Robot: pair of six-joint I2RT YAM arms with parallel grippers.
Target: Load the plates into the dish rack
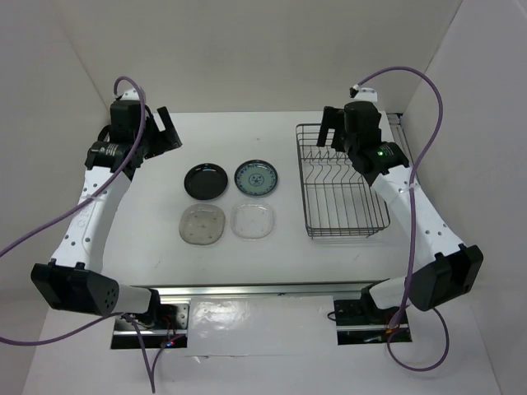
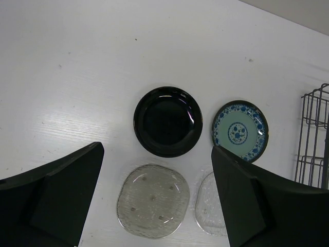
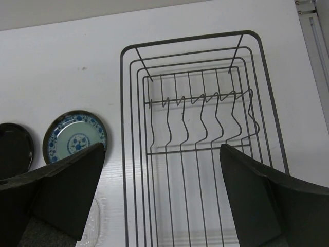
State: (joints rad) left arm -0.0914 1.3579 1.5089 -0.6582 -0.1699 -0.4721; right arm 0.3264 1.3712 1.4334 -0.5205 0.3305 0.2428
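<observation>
My left gripper lowers and tilts onto the black plate's rim (image 1: 186,176) (image 2: 135,126) opposite the patterned plate next. Bare table on that side of the black plate gives its fingers room.
Four plates lie flat in a two-by-two group on the white table. The glossy black plate (image 1: 206,181) is at the back left and the blue-green patterned plate (image 1: 256,178) at the back right. A smoky grey-brown glass plate (image 1: 202,224) is at the front left, a clear glass plate (image 1: 253,220) at the front right. The wire dish rack (image 1: 340,181) stands empty to their right. My left gripper (image 1: 165,132) is open, high above the table behind and left of the plates. My right gripper (image 1: 332,136) is open above the rack's far end.
The left wrist view shows the black plate (image 2: 167,121), the patterned plate (image 2: 240,130), one glass plate (image 2: 153,200), part of the other (image 2: 208,211) and the rack's edge (image 2: 313,139). The right wrist view shows the rack's tines (image 3: 200,144) and the patterned plate (image 3: 74,138).
</observation>
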